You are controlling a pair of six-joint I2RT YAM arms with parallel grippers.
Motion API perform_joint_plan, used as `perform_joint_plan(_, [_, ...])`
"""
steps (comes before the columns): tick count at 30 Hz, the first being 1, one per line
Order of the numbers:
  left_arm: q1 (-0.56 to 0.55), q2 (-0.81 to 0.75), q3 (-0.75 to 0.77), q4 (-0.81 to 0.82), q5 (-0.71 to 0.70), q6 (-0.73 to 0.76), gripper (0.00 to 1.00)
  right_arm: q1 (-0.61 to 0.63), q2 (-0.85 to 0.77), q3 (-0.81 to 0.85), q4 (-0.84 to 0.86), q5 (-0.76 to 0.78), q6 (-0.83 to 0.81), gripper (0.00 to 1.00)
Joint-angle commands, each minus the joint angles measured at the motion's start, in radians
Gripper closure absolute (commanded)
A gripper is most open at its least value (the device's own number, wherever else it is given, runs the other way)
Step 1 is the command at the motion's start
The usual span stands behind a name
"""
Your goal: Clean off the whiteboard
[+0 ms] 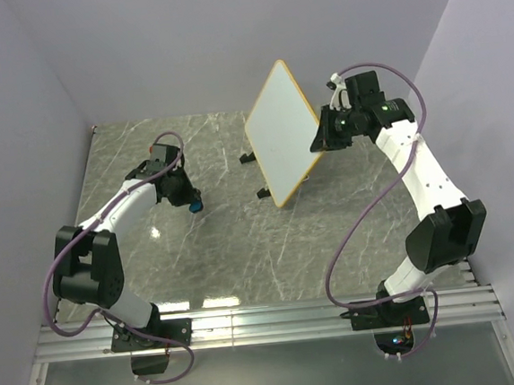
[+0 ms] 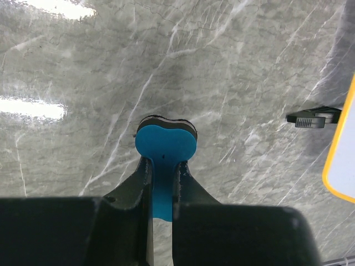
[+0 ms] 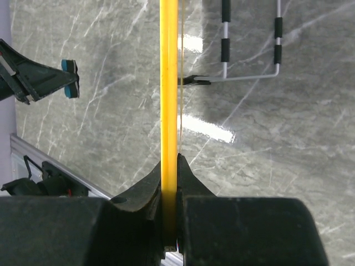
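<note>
My right gripper moves down toward the blue eraser (image 3: 70,77) next, lowering the whiteboard's gripped edge (image 3: 168,191), and then lets go of the edge.
The whiteboard (image 1: 280,132) is white with an orange-yellow rim, held tilted above the table, its face blank in the top view. My right gripper (image 1: 322,137) is shut on its right edge; the right wrist view shows the yellow rim (image 3: 168,83) edge-on between the jaws of my right gripper (image 3: 171,166). My left gripper (image 1: 185,197) is shut on the blue eraser (image 2: 165,147), low over the table, left of the board. The eraser (image 3: 70,77) also shows in the right wrist view. A corner of the board (image 2: 341,160) shows in the left wrist view.
The board's wire stand with black feet (image 1: 254,175) hangs beneath it; it also shows in the right wrist view (image 3: 249,50), and one foot (image 2: 310,118) in the left. The grey marble table (image 1: 226,249) is walled by white panels. A metal rail (image 1: 268,322) runs along the near edge.
</note>
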Motion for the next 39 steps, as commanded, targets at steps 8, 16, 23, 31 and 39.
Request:
perform_joint_plan(8, [0.003, 0.016, 0.016, 0.028, 0.006, -0.006, 1.00, 0.023, 0.004, -0.052, 0.174, -0.054, -0.033, 1.00])
perform_joint_plan(16, [0.002, 0.031, 0.036, 0.012, -0.007, 0.006, 1.00, 0.025, 0.010, -0.116, 0.187, -0.003, -0.015, 1.00])
perform_joint_plan(23, [0.003, 0.067, 0.051, -0.006, -0.034, 0.019, 1.00, 0.019, -0.033, -0.161, 0.176, 0.068, 0.010, 0.43])
perform_joint_plan(31, [0.003, 0.165, 0.079, -0.037, -0.128, 0.071, 1.00, -0.004, -0.135, -0.176, 0.136, 0.221, 0.049, 0.00])
perform_joint_plan(39, [0.003, 0.254, 0.073, 0.002, -0.163, 0.062, 1.00, -0.011, -0.243, -0.176, 0.124, 0.287, 0.039, 0.00])
